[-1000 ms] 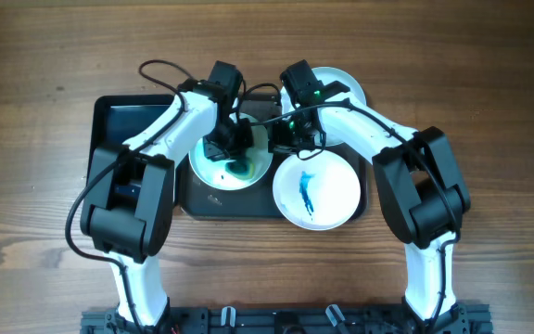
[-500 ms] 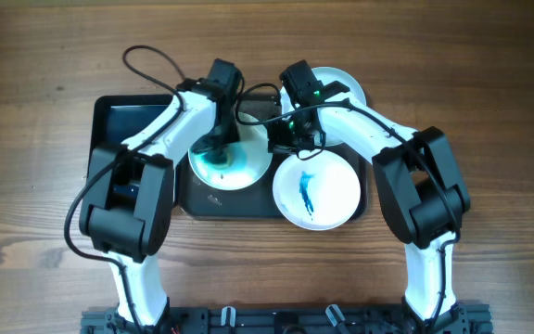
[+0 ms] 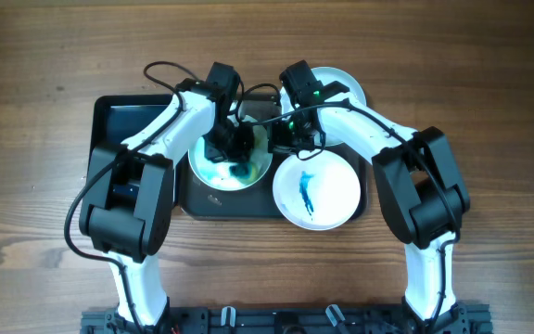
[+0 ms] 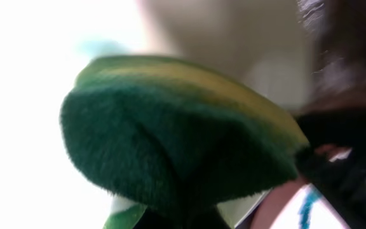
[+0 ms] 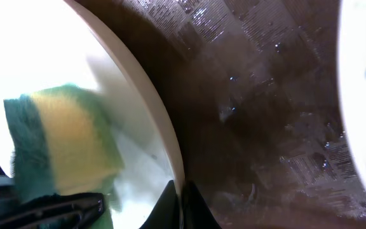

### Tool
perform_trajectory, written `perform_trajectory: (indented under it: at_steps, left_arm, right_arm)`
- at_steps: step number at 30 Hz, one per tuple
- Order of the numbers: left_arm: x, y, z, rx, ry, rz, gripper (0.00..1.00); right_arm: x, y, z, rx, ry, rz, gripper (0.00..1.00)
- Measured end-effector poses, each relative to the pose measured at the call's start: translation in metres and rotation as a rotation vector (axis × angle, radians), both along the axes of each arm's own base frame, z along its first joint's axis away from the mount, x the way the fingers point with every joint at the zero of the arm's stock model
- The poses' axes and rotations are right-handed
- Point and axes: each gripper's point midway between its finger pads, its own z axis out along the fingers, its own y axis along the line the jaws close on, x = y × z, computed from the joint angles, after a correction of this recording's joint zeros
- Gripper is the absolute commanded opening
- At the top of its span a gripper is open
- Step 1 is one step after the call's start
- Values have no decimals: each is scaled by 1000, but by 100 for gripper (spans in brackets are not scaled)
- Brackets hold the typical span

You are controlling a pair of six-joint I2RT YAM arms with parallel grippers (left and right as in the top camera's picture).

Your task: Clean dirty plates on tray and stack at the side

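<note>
Next, my right gripper should carry the plate up in a tilt, then down onto its spot on the tray and release its rim, since a teal smear still shows.
A plate [image 3: 256, 174] with a teal smear lies on the tray [image 3: 235, 204]. My left gripper [image 3: 228, 148] is shut on a green and yellow sponge [image 4: 183, 133] that presses on that plate's centre. My right gripper [image 3: 286, 141] is shut on the same plate's right rim [image 5: 170, 159], one finger on each side of it. In the right wrist view the sponge [image 5: 62, 146] lies inside the plate. A second plate [image 3: 316, 190] with a blue streak sits at the tray's front right. A third plate [image 3: 346, 88] lies at the back right, partly hidden by my right arm.
A smaller glossy black tray [image 3: 123, 121] adjoins the big tray on the left. The wet, textured tray floor [image 5: 259, 95] shows between the plates. Bare wooden table [image 3: 489, 111] surrounds both trays. A loose cable [image 3: 160, 67] loops above my left arm.
My left gripper swept the sponge to the plate's left side and back toward its centre, spreading the teal smear. My right gripper has kept its pinch on the rim.
</note>
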Motion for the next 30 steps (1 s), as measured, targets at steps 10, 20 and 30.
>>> perform_trajectory:
  at_steps: [10, 20, 30]
  left_arm:
    - [30, 54, -9, 260, -86, 270, 4]
    - [-6, 106, 11, 400, 145, 441, 4]
    - [34, 97, 101, 303, 50, 416, 4]
  right_arm:
    - [0, 0, 0, 0, -1, 0, 4]
    - [-2, 4, 0, 5, 0, 10, 4]
    - [-7, -3, -2, -25, 22, 4, 4]
